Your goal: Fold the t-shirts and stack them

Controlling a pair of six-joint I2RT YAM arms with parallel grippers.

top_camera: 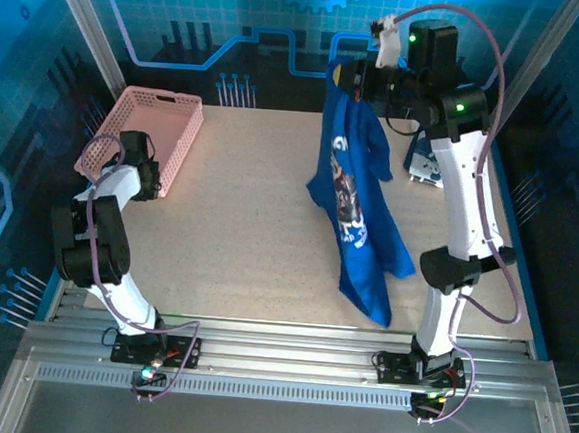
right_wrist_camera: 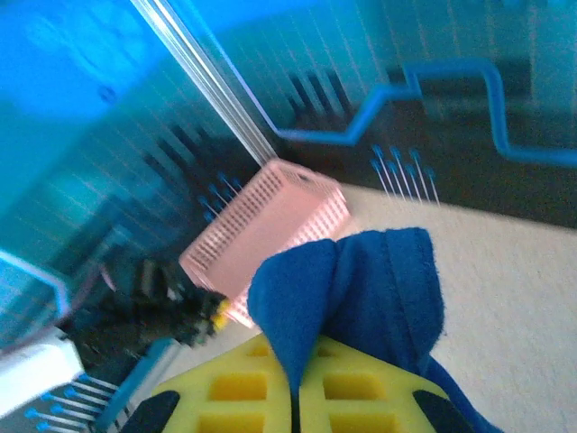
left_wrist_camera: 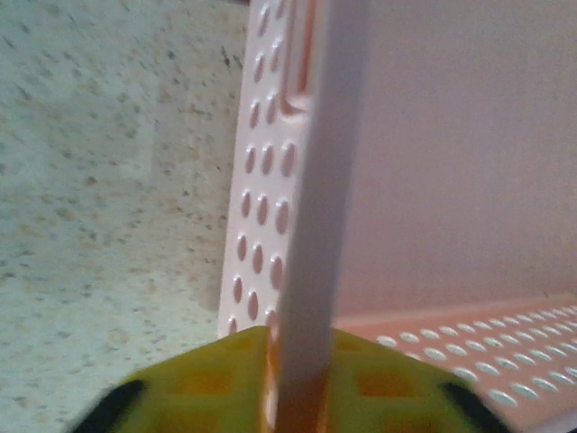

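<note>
The hanging t-shirt comes down in my right gripper onto the bare middle of the table next. The gripper releases the t-shirt's fold there, since that part lies clear.
A royal-blue t-shirt (top_camera: 355, 212) with a white-and-black print hangs in the air at the back right, its lower end trailing down toward the table's front. My right gripper (top_camera: 353, 76) is shut on its top edge; in the right wrist view the blue cloth (right_wrist_camera: 361, 280) bunches out from between the closed yellow fingers of that gripper (right_wrist_camera: 296, 397). My left gripper (top_camera: 155, 179) is at the pink basket (top_camera: 164, 96) on the left. Its fingers straddle the basket wall (left_wrist_camera: 315, 180), the left gripper (left_wrist_camera: 311, 379) slightly open with a thin gap on one side.
The speckled table (top_camera: 239, 223) lies between the basket and the hanging shirt. A small white-and-blue thing (top_camera: 426, 169) lies behind the right arm, too hidden to name. Blue enclosure walls stand close at the back and sides. The left arm (right_wrist_camera: 153, 307) shows beside the basket (right_wrist_camera: 270, 225).
</note>
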